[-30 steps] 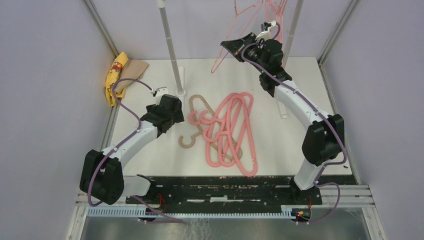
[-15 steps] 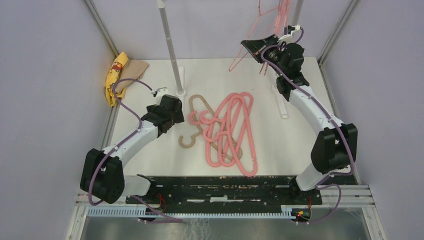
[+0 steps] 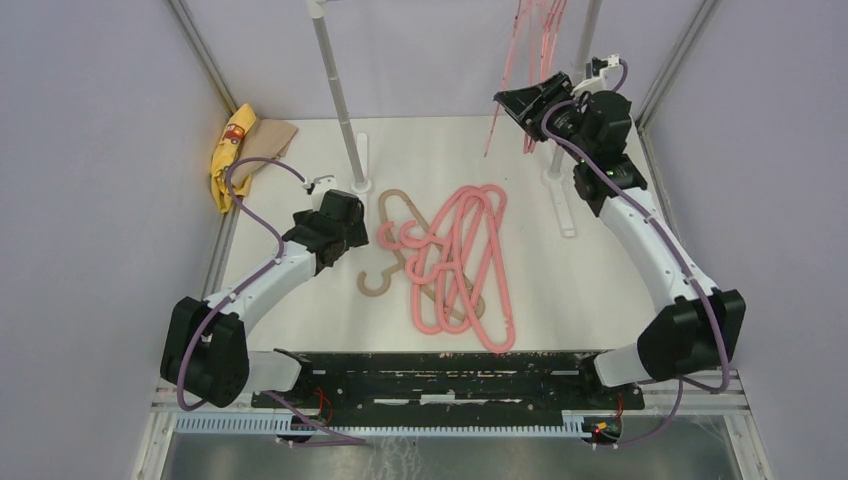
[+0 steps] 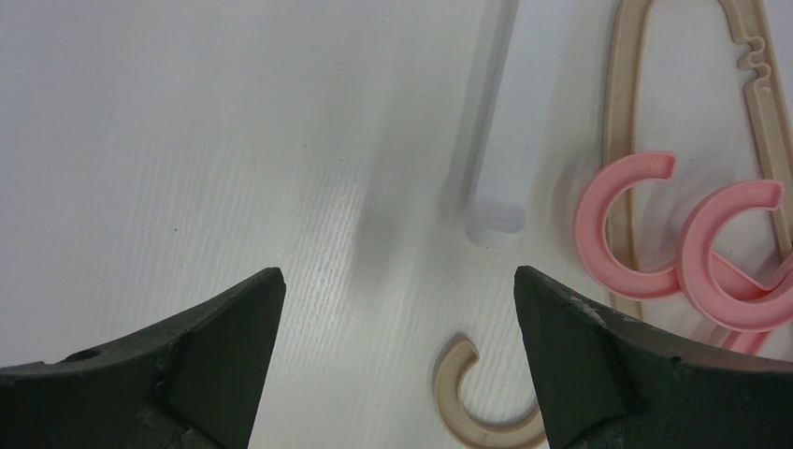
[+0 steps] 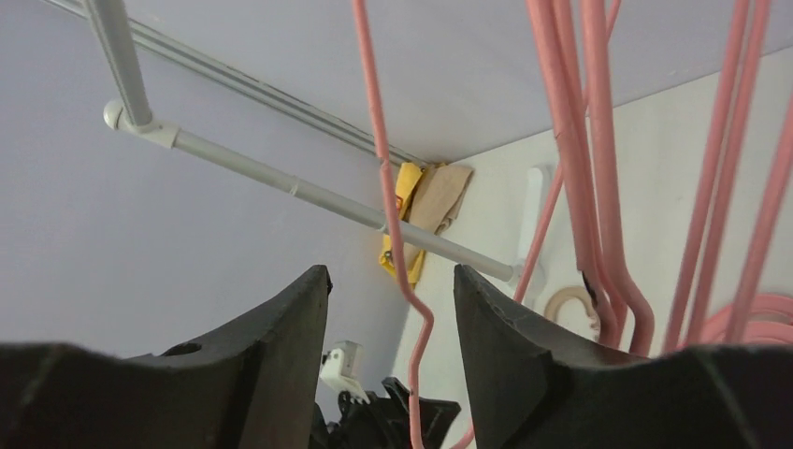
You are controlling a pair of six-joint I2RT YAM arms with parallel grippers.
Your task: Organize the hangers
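Observation:
The pink hanger's near arm tops the tangle below, left in the top view, so my right gripper will next move down and back onto it.
Several thick pink hangers [image 3: 460, 260] lie tangled on the white table, over a tan hanger [image 3: 390, 212]. My left gripper [image 3: 345, 235] hovers low at their left, open and empty. In the left wrist view, the left gripper [image 4: 397, 281] frames bare table and the tan hook [image 4: 477, 412], with two pink hooks [image 4: 627, 234] to its right. My right gripper [image 3: 525, 100] is raised at the back right, open, beside pink plastic hangers [image 3: 530, 50] hanging from above, seen edge-on. In the right wrist view one plastic hanger [image 5: 385, 168] runs through the right gripper's [image 5: 393, 281] gap, touching neither finger.
A yellow-and-tan cloth [image 3: 240, 150] lies at the back left corner. White rack poles stand at the back middle [image 3: 340, 90] and back right [image 3: 580, 50], with a horizontal rail [image 5: 309, 192] between them. A white foot bar [image 3: 565, 215] lies under the right arm.
My right arm swung right and slightly to the front with a pink plastic hanger, then its jaws opened and released it among the other hanging hangers. The left arm has not moved.

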